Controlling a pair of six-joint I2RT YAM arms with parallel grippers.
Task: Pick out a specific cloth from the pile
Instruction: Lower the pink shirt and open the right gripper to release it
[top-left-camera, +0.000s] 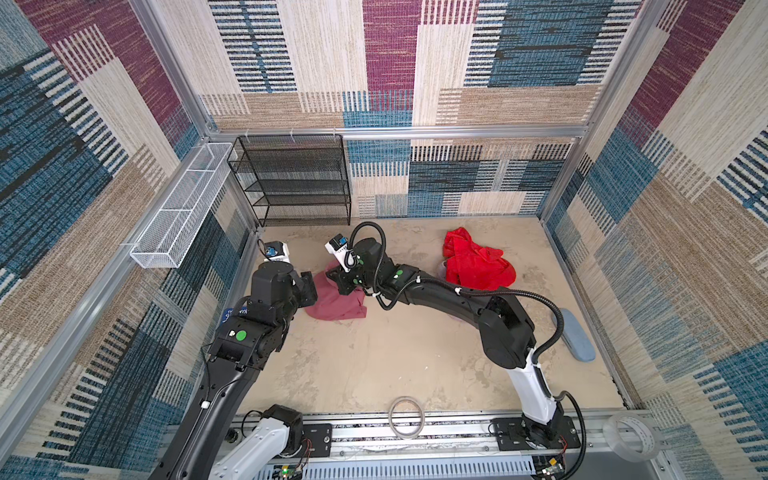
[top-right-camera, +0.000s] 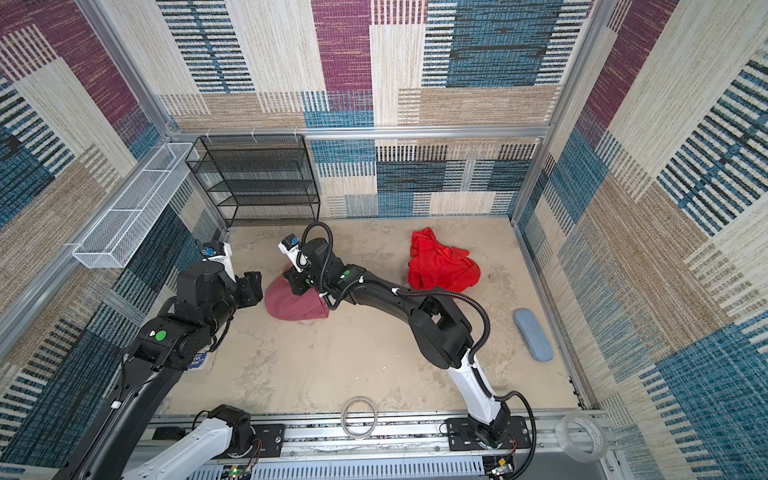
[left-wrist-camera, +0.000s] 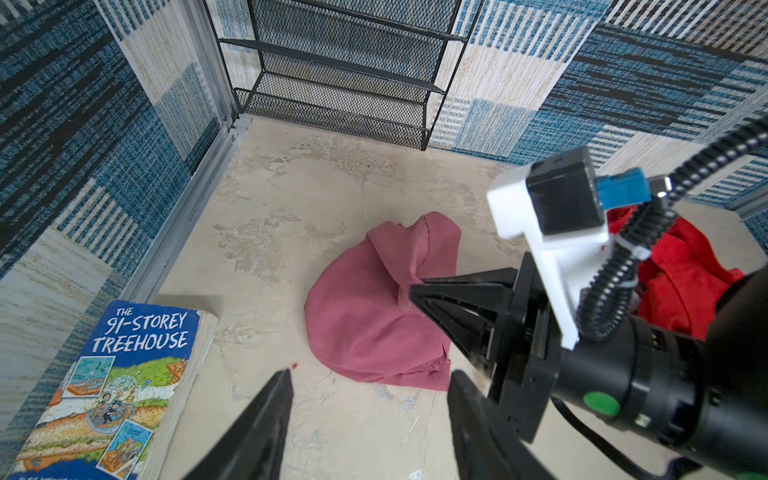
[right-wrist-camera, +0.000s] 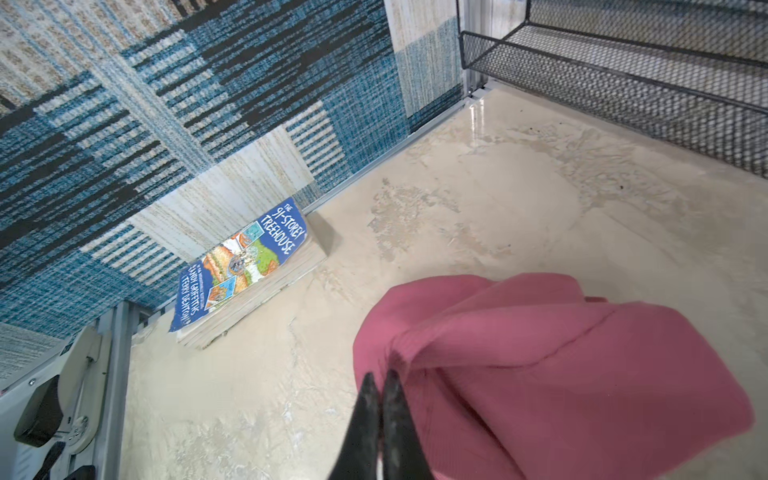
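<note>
My right gripper will next draw the cloth's fold back and down and release it on the bare floor by the bunched cloth's near edge, lower and farther back.
The cloth (top-left-camera: 332, 305) (top-right-camera: 291, 305) is dusty pink and lies bunched on the beige floor at centre left, apart from the pile. My right gripper (right-wrist-camera: 380, 376) (left-wrist-camera: 415, 287) is shut on a raised fold of the cloth (right-wrist-camera: 540, 374). My left gripper (left-wrist-camera: 370, 374) (top-left-camera: 308, 286) stands open just beside the edge of the cloth (left-wrist-camera: 365, 316), with only bare floor between its fingers. The pile (top-left-camera: 473, 264) (top-right-camera: 442, 268) sits at the back right. It shows as a bright red heap with a sliver of pale lilac at its left edge.
A blue-covered book (left-wrist-camera: 116, 390) (right-wrist-camera: 245, 270) lies by the left wall. A black mesh shelf (top-left-camera: 295, 178) stands at the back and a white wire basket (top-left-camera: 183, 208) hangs on the left wall. A blue-grey oblong pad (top-left-camera: 575, 336) lies at right. Tape rolls (top-left-camera: 406, 417) (top-left-camera: 631, 436) rest on the front rail.
</note>
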